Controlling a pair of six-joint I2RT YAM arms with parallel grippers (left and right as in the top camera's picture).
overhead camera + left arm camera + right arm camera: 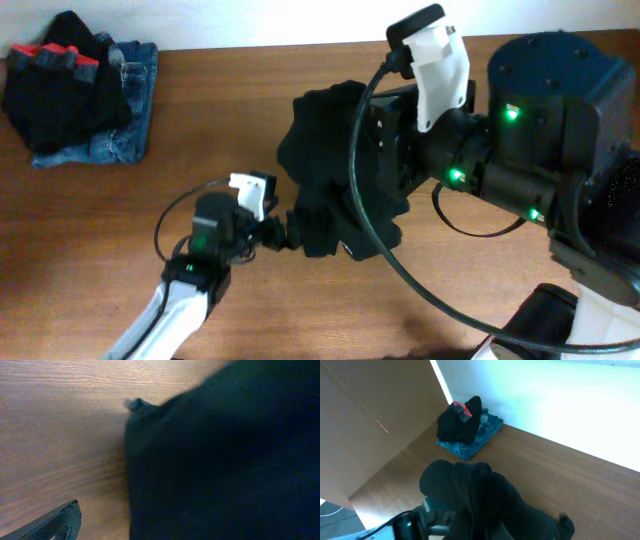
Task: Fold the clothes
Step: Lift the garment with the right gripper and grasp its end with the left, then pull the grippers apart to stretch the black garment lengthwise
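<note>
My left gripper moves to the right in the overhead view next, farther onto the black top's near corner (316, 235) (142, 510), because one finger still stands over bare wood.
The black top (335, 165) hangs in the air over the middle of the wooden table (200, 150). My right gripper (352, 150) reaches in from the right, its fingers buried in the fabric and shut on it. In the right wrist view the top (490, 505) drapes down right in front of the camera. My left gripper (284, 232) stands open at the top's lower left edge. One of its fingers (55, 524) shows over bare wood in the left wrist view; black cloth (225, 460) hides the other.
A pile of clothes (75, 90), black with red trim on blue denim, lies at the table's far left corner, also in the right wrist view (465, 427). A white wall (560, 400) runs along the back edge.
</note>
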